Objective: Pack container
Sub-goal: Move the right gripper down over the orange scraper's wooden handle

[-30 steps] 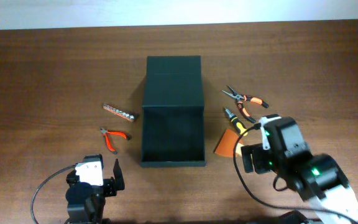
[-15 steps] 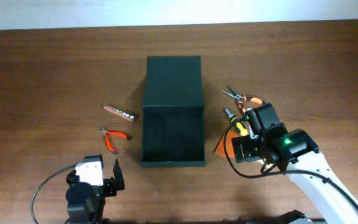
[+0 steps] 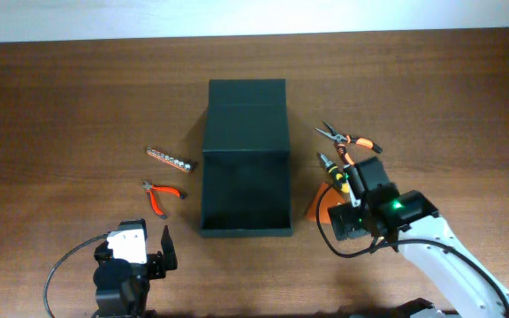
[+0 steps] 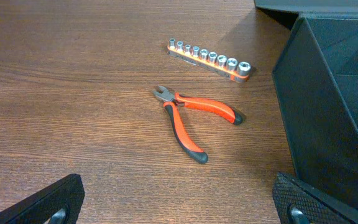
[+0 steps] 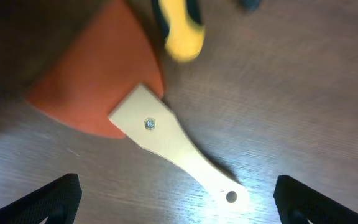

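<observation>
The robot's right gripper should next move down around the scraper's cream handle (image 5: pixel 192 160) and close, because the handle's narrow part is below, between the open fingers.
The dark green container (image 3: pixel 246 190) lies open mid-table, its flap lid (image 3: pixel 246 117) folded back; its wall shows in the left wrist view (image 4: pixel 328 112). My right gripper (image 3: pixel 346 223) is open just above a scraper with an orange blade (image 5: pixel 95 74) and a cream handle (image 5: pixel 182 155). A yellow-handled screwdriver (image 3: pixel 331 170) and orange long-nose pliers (image 3: pixel 350 139) lie right of the container. Red pliers (image 4: pixel 191 115) and an orange socket rail (image 4: pixel 210 58) lie left of it. My left gripper (image 3: pixel 145 256) is open and empty near the front edge.
A black cable (image 3: pixel 64 265) loops from the left arm over the table's front left. The table's far edge (image 3: pixel 254 37) meets a pale wall.
My right arm has moved left and lower over the scraper, covering most of it in the overhead view. The left arm and the tools have not moved.
</observation>
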You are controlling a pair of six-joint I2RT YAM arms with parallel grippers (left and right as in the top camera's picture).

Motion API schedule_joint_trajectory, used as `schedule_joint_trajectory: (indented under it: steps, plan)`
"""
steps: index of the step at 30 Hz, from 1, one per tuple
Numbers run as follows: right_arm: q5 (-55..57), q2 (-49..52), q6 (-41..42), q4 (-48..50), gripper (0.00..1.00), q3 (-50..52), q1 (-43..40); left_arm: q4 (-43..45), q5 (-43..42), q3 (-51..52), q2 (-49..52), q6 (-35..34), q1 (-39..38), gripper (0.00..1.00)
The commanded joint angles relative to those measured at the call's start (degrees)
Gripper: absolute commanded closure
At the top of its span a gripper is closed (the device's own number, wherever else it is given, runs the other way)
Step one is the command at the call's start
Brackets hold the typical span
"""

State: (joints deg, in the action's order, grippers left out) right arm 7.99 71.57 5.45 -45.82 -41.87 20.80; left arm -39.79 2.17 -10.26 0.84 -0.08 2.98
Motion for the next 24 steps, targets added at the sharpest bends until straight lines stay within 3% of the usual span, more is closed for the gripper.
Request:
schedule_joint_trajectory:
  steps: [1,9,19,24]
  plan:
    - [-2.32,1.81,-1.16,1.38,0.01,2.03,0.46,0.11,0.02,0.33,-0.55,-0.55,0.28,0.01]
    - [-13.31,7.67,-1.14,5.9,0.01,2.12,-1.92,0.11,0.02,0.33,-0.55,-0.55,0.28,0.01]
    - [-18.23,11.85,-2.75,6.1,0.01,2.12,-13.38,0.11,0.02,0.33,-0.55,-0.55,0.28,0.01]
    - [-19.06,11.85,-3.74,5.51,0.01,2.12,-14.45,0.11,0.02,0.33,-0.55,-0.55,0.28,0.01]
